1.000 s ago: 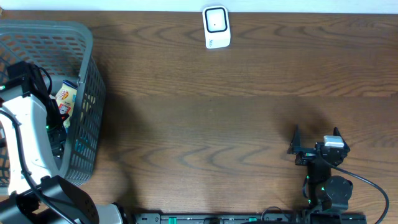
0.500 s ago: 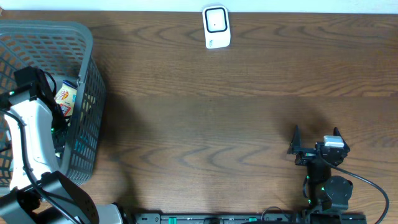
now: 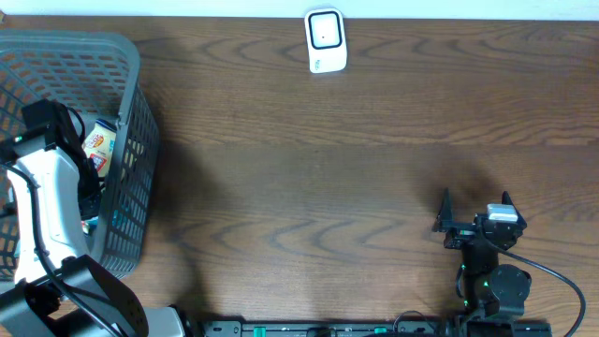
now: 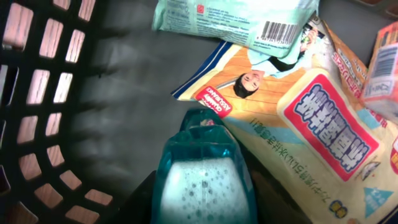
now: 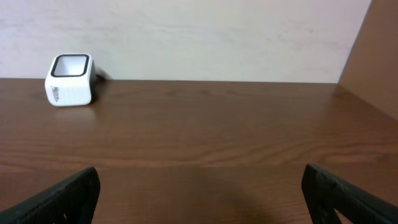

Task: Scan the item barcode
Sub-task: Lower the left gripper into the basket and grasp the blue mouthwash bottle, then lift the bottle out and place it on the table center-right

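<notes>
Clear tabletop is right of my left gripper in the overhead view, beyond the basket's side, so next I will lift the bottle across, lower and release it.
The item between my jaws is a teal bottle with a white bubbly panel, lying in the grey basket on top of other packs. My left gripper is down inside the basket, its dark fingers pressed against both sides of the bottle. From overhead the left arm covers the gripper and the bottle. The white barcode scanner stands at the table's far edge and also shows in the right wrist view as the scanner. My right gripper rests open near the front right, nothing between its fingers.
Around the bottle lie a green pack with a barcode and a yellow bag with a red label. An orange snack pack shows beside the arm. The basket's lattice wall stands close on the left.
The left arm shifted slightly inside the basket, then its jaws narrowed onto the teal bottle. The right arm has not moved.
</notes>
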Controlling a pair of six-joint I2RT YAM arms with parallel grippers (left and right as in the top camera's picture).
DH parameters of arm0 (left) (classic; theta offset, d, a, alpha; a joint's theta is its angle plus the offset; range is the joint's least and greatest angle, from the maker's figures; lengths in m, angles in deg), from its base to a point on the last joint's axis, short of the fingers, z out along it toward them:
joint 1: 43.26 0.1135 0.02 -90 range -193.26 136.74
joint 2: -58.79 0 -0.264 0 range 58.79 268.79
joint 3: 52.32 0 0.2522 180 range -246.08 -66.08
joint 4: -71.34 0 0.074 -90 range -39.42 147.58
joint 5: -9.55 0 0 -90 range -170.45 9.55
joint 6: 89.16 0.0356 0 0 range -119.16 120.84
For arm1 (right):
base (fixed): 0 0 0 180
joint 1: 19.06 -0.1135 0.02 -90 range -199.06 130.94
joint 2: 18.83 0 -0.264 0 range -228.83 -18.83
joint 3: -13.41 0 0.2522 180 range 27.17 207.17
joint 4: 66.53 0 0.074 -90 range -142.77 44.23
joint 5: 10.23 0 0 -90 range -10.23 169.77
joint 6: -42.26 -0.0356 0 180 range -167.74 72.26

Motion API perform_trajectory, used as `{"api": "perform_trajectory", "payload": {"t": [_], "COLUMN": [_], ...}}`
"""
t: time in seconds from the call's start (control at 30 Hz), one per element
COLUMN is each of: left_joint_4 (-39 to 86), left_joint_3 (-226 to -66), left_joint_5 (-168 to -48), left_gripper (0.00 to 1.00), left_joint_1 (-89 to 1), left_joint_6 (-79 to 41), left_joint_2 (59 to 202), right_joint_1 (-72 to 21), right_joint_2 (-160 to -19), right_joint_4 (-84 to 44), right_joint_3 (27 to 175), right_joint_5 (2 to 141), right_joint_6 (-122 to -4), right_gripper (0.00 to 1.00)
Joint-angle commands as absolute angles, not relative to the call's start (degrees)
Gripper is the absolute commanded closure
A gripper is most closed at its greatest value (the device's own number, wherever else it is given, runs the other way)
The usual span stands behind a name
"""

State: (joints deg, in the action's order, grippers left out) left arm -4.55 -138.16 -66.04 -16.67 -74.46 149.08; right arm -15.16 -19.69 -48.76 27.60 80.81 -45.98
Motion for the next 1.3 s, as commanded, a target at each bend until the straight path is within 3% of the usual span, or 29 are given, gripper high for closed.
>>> {"api": "perform_trajectory", "payload": {"t": [0.0, 0.5, 0.8, 1.0, 1.13, 1.27], "left_joint_4": [-3.98, -2.12, 7.63, 8.48, 8.44, 8.39], "left_joint_3": [-138.92, -145.33, -145.61, -145.61, -145.22, -145.15], "left_joint_5": [-64.46, -64.22, -66.45, -82.23, -99.7, -107.28], "left_gripper": [0.72, 0.73, 0.73, 0.73, 0.73, 0.73], "left_joint_1": [-16.1, -16.06, -16.08, -16.08, -16.14, -18.24], "left_joint_6": [-68.72, -67.75, -67.75, -66.92, -64.89, -61.83], "left_joint_2": [148.22, 126.28, 108.01, 103.0, 105.3, 108.86], "right_joint_1": [-14.87, -14.87, -14.87, -14.87, -14.87, -14.87], "right_joint_2": [-19.59, -19.59, -19.61, -19.61, -19.61, -19.61], "right_joint_4": [-48.63, -48.63, -48.63, -48.63, -48.63, -48.63], "right_joint_3": [27.49, 27.49, 27.49, 27.49, 27.49, 27.49], "right_joint_5": [80.7, 80.7, 80.7, 80.7, 80.7, 80.7], "right_joint_6": [-45.5, -45.5, -45.52, -45.5, -45.52, -45.5], "right_gripper": [0.01, 0.01, 0.01, 0.01, 0.01, 0.01]}}
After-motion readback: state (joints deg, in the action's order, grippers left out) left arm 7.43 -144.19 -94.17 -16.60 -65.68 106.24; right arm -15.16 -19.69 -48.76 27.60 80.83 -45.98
